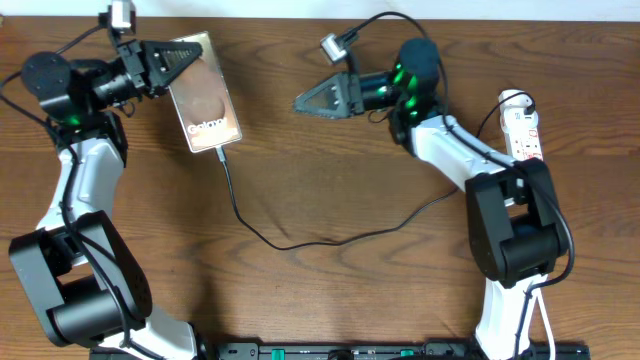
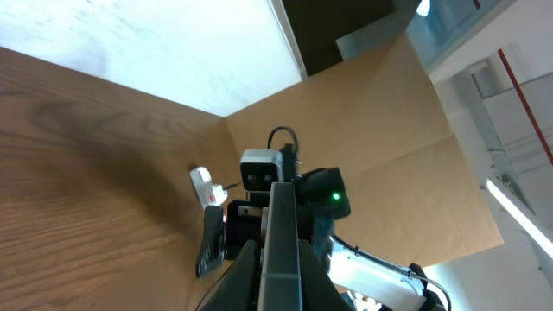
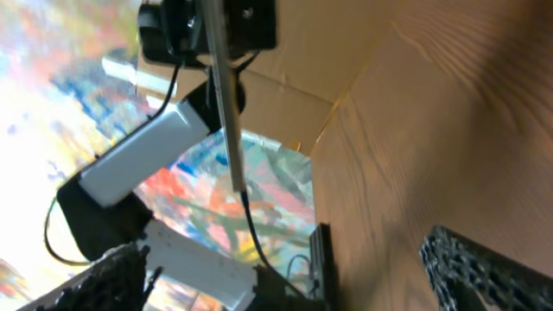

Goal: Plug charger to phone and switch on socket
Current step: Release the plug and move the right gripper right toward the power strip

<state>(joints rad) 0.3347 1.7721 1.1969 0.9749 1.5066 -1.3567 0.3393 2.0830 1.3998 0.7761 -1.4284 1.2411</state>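
The left gripper lowers the already plugged phone next and releases it on the bare tabletop below the gripper and to its right in the overhead view.
The phone (image 1: 205,92) is held in the air at the far left with its brownish face and white lettering up. My left gripper (image 1: 168,62) is shut on its far end. In the left wrist view the phone shows edge-on as a grey slab (image 2: 281,250) between the jaws. The charger (image 1: 262,232), a thin black cable, meets the phone's near edge and runs right toward the socket (image 1: 522,125), a white strip with red markings at the far right. My right gripper (image 1: 308,101) is open and empty, just right of the phone. Its view shows the phone edge-on (image 3: 221,95) with the charger (image 3: 251,220) trailing from it.
The socket also shows small in the left wrist view (image 2: 204,186), beyond my right arm. Cardboard walls stand around the wooden table (image 1: 350,190). A black rail (image 1: 330,351) runs along the table's front edge.
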